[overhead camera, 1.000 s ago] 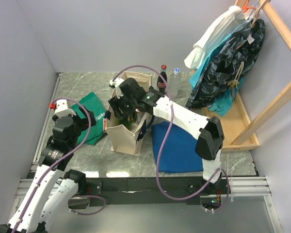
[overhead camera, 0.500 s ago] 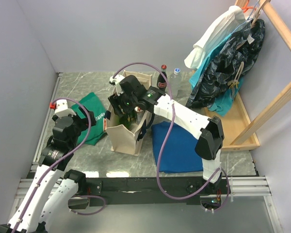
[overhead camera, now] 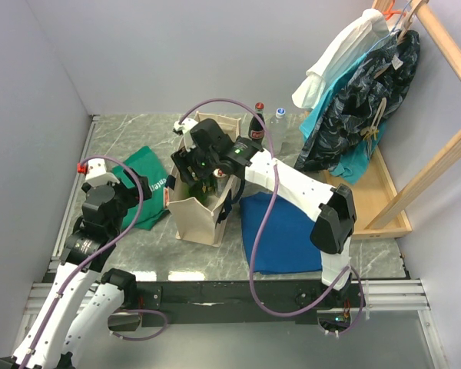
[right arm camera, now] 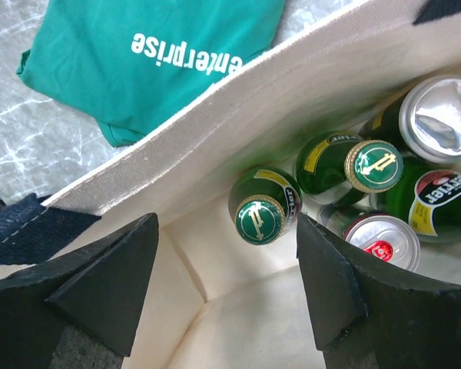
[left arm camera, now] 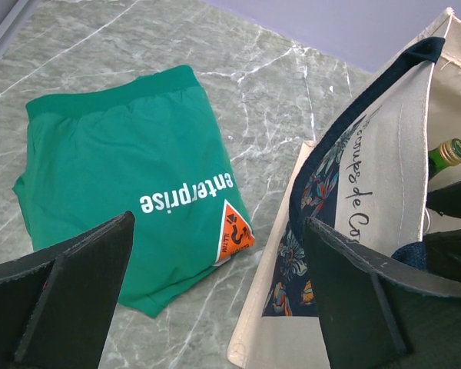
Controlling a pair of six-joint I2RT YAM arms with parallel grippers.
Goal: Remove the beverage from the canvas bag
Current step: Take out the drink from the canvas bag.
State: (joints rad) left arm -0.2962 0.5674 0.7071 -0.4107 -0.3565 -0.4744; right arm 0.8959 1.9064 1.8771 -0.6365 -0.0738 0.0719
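Next, my right gripper lowers into the bag and closes around the nearer bottle's gold-rimmed cap (right arm camera: 260, 221) below it, as that bottle stands clear of cans.
The cream canvas bag (overhead camera: 194, 209) with navy handles stands upright mid-table. It also shows in the left wrist view (left arm camera: 388, 165). My right gripper (overhead camera: 202, 174) hangs over its open mouth, open and empty (right arm camera: 227, 246). Below it inside the bag stand two green glass bottles with gold-rimmed caps, one (right arm camera: 260, 209) nearly between the fingers and one (right arm camera: 369, 165) further right, beside two cans (right arm camera: 439, 115) (right arm camera: 380, 244). My left gripper (overhead camera: 131, 184) is open and empty (left arm camera: 219, 254), well above the table over the green cloth left of the bag.
A green cloth with white lettering (overhead camera: 142, 188) lies left of the bag. A flat blue cloth (overhead camera: 280, 231) lies to its right. A cola bottle (overhead camera: 257, 123) and a clear bottle (overhead camera: 277, 127) stand behind it. Hanging garments (overhead camera: 361, 84) on a wooden rack fill the back right.
My right gripper has risen slightly over the bag's mouth. The left arm has hardly moved.
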